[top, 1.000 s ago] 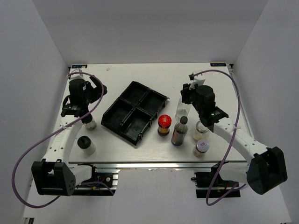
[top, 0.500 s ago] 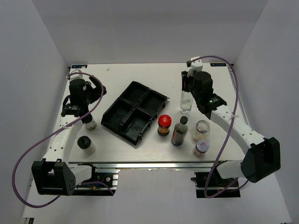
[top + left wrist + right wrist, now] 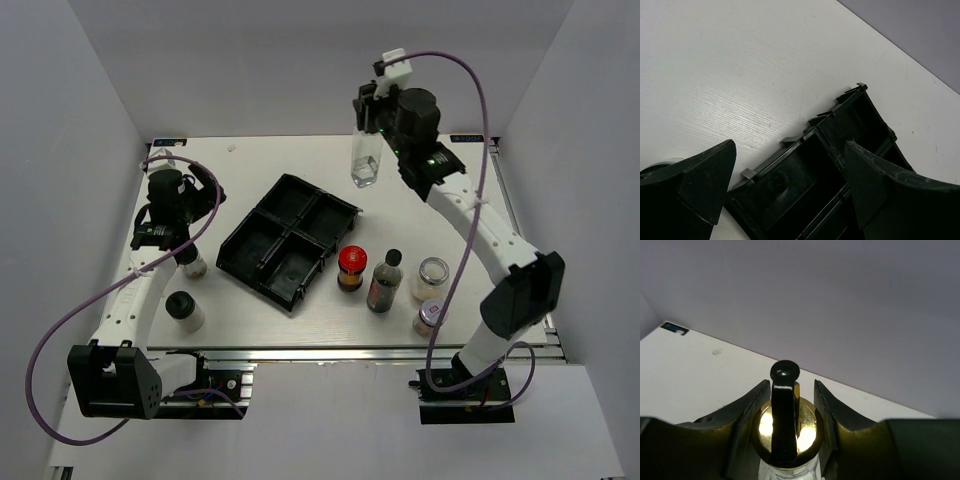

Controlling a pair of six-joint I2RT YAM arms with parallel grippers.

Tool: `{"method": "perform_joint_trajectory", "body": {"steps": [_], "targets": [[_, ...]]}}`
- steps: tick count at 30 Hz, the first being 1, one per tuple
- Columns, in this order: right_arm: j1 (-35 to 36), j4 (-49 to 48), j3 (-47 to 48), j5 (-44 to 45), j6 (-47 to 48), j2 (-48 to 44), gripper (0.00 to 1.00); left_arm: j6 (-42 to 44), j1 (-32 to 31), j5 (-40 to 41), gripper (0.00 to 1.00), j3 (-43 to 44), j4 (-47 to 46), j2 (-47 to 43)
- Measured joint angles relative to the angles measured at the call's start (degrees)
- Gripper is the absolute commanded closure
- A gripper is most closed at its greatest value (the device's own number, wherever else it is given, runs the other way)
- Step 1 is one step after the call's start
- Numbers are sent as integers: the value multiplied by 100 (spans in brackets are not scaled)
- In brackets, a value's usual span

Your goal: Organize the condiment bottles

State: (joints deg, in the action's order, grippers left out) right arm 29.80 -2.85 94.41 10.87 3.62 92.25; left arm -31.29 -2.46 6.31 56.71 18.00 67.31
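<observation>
My right gripper will next carry the gold-capped bottle to the left in the top view, over the empty far section of the tray, and then lower it in.
My right gripper [image 3: 372,122] is shut on the tall clear gold-capped bottle [image 3: 365,165] and holds it high over the far part of the table, beyond the tray's far corner. The right wrist view shows its fingers [image 3: 751,405] clamped on the gold cap [image 3: 807,432]. On the table stand the red-lidded jar [image 3: 351,266], the dark black-capped bottle [image 3: 384,282] and two silver-lidded jars [image 3: 433,275] [image 3: 431,316]. My left gripper [image 3: 180,250] is open over one white black-capped bottle [image 3: 193,265]. The other white bottle [image 3: 184,310] stands nearer.
The black four-compartment tray [image 3: 243,238] lies at an angle in the middle of the table, with no bottle in it. It also shows in the left wrist view [image 3: 840,115], between my open left fingers. White walls close in the table on three sides.
My right arm has lifted the clear gold-capped bottle from beside the dark bottle and carried it up and toward the far left. The left arm has not moved.
</observation>
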Motion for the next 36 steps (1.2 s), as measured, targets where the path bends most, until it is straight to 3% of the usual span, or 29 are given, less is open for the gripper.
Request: {"method": "perform_joint_trajectory", "body": {"steps": [9, 16, 24, 35, 36], "targets": [[828, 339, 1884, -352, 0, 1880, 100, 0, 0, 127, 2, 0, 2, -7], [1215, 372, 2385, -595, -22, 2680, 100, 0, 0, 166, 2, -9, -7, -87], [1370, 444, 2352, -828, -138, 2911, 100, 2, 0, 188, 2, -11, -7, -101], [1475, -2, 1445, -1410, -505, 2911, 100, 2, 0, 184, 2, -118, -28, -98], [1482, -55, 1403, -1421, -505, 2909, 94, 2, 0, 181, 2, -120, -31, -98]]}}
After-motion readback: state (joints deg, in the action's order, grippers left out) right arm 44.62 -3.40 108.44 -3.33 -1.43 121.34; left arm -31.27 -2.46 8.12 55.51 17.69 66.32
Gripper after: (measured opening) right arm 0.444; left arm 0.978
